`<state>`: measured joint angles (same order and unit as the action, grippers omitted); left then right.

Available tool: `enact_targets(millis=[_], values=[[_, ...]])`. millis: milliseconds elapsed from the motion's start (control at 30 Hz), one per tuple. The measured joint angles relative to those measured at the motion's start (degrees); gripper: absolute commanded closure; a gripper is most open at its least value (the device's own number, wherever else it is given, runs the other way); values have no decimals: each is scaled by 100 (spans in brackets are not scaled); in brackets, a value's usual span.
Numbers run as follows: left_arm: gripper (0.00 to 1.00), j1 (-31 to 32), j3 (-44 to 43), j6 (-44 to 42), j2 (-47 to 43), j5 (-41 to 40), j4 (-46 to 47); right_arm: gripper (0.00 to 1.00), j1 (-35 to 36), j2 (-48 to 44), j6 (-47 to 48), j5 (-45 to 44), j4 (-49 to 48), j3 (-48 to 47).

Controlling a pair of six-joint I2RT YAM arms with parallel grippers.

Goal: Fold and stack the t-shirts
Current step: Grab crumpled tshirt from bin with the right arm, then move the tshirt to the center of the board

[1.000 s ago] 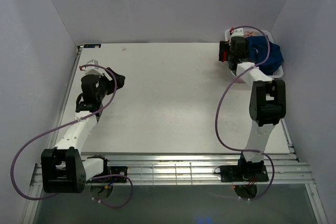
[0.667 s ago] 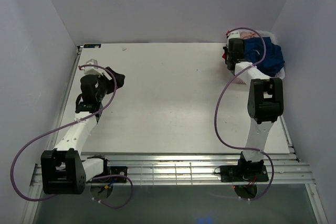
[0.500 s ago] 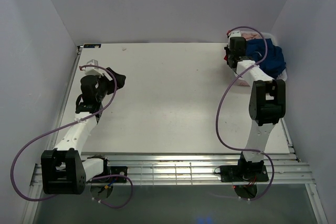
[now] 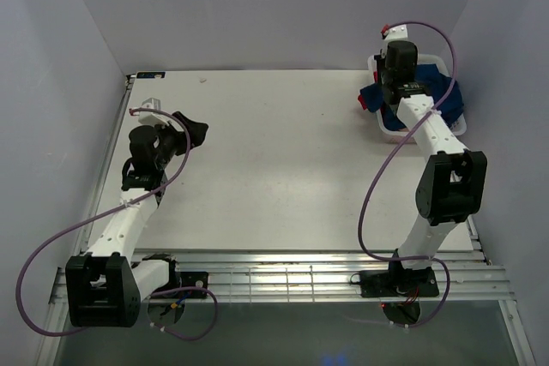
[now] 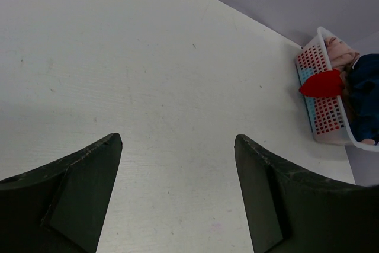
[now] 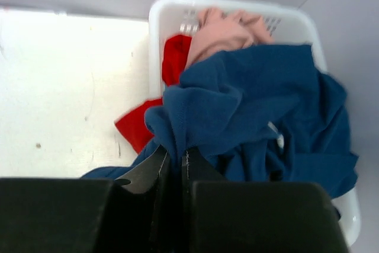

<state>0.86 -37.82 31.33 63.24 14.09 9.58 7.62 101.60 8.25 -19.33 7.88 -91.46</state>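
The robot's right gripper should next lift the navy t-shirt, carry it to the left in the top view, where the tabletop is bare, then lower and release it.
The t-shirts lie bunched in a white slotted basket at the table's far right corner. A navy blue t-shirt is on top, a dusty pink-beige one sits behind it, and a red one spills over the basket's left rim. My right gripper is shut on a raised fold of the navy t-shirt, just above the basket. My left gripper hangs open over bare table on the left side, far from the basket, with nothing between its fingers.
Pale walls close the table in at the back and on both sides. The basket stands tight against the right wall. A metal rail runs along the near edge between the two arm bases.
My right gripper has closed on the navy t-shirt and its wrist has risen over the basket, pulling cloth up. The left arm has shifted only slightly.
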Motion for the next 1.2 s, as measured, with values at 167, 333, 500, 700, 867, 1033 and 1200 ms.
enact_targets(millis=[167,333,500,700,867,1033,1200], values=[[13,0,0,-2,-199,31,57,92,20,59,-131,153,15,551],[13,0,-2,2,-208,9,122,92,417,59,-188,407,608,179],[14,0,-2,50,-63,9,90,92,1515,153,-203,693,1287,-1506],[14,0,-2,57,-85,-155,-79,92,2640,326,-483,1541,1615,-3580],[14,0,-4,63,-103,-306,-267,92,2728,7,-793,1906,1504,-3554],[14,0,-7,66,-273,-494,-509,92,2684,-691,-903,1427,1228,-1851],[14,0,-7,63,-522,-605,-662,92,2684,-1215,-1132,350,745,588]])
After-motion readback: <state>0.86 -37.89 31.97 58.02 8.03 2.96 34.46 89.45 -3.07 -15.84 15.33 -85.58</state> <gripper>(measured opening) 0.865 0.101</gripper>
